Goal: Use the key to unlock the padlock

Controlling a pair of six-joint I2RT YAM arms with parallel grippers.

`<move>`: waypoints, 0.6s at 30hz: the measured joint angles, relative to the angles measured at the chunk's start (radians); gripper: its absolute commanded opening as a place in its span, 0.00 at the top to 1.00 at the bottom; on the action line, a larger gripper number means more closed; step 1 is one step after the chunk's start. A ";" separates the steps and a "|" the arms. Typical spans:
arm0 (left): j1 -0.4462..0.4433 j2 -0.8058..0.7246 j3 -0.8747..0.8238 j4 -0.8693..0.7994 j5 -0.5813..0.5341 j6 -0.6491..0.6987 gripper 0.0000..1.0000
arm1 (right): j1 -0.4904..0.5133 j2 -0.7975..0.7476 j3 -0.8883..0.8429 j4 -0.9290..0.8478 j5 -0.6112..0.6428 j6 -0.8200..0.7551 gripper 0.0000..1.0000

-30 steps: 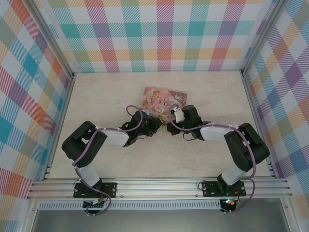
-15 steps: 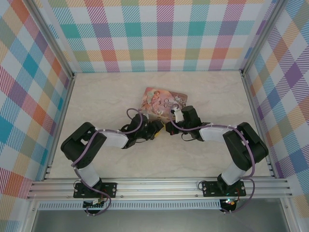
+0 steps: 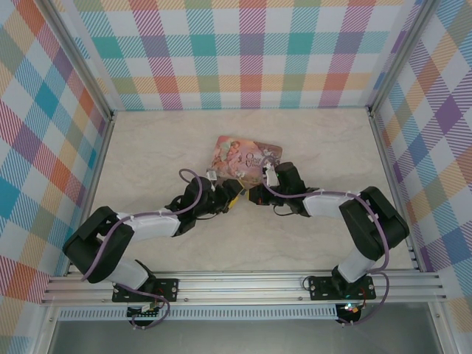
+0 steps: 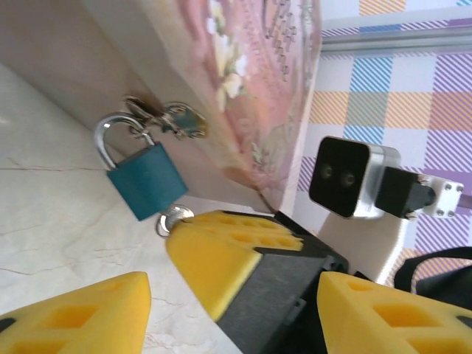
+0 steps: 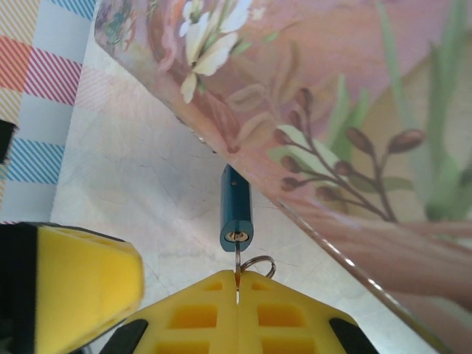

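The keyhole is just ahead of my fingers, so I next nudge my right gripper along the key toward the padlock's keyhole end (image 5: 237,237), then release the key's head.
The tiny blue padlock (image 4: 147,181) hangs by its thin metal shackle (image 4: 110,140) from the clasp on the pink tin's front edge. Its keyhole end (image 5: 236,237) faces my right gripper (image 5: 237,276), which is shut on the slim grey key (image 5: 237,259). The key's tip sits in the keyhole and its small ring (image 5: 258,264) pokes out beside the pads. My left gripper (image 4: 236,295) is open just below the padlock, its yellow fingers (image 4: 81,313) wide apart on either side of the right gripper's finger (image 4: 221,251). Seen from above, both grippers meet at the tin's near edge (image 3: 243,190).
The large pink pictured tin (image 3: 247,155) lies flat mid-table, right behind the grippers. The pale marble tabletop (image 3: 162,147) is ringed by checked walls and metal rails. The right wrist camera housing (image 4: 346,177) sits close to the left gripper.
The left arm has stretched out low, its elbow swinging left and toward the near edge. The tin has shifted slightly left. The right gripper has stayed on the key.
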 measured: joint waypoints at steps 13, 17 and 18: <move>0.001 0.045 -0.068 0.116 -0.087 -0.110 0.45 | 0.027 0.005 -0.002 -0.006 -0.015 0.177 0.99; 0.001 0.063 -0.070 0.151 -0.100 -0.131 0.48 | 0.036 0.005 -0.002 -0.015 -0.015 0.206 0.99; 0.001 0.076 -0.070 0.165 -0.100 -0.139 0.49 | 0.038 0.005 -0.002 -0.016 -0.014 0.209 0.99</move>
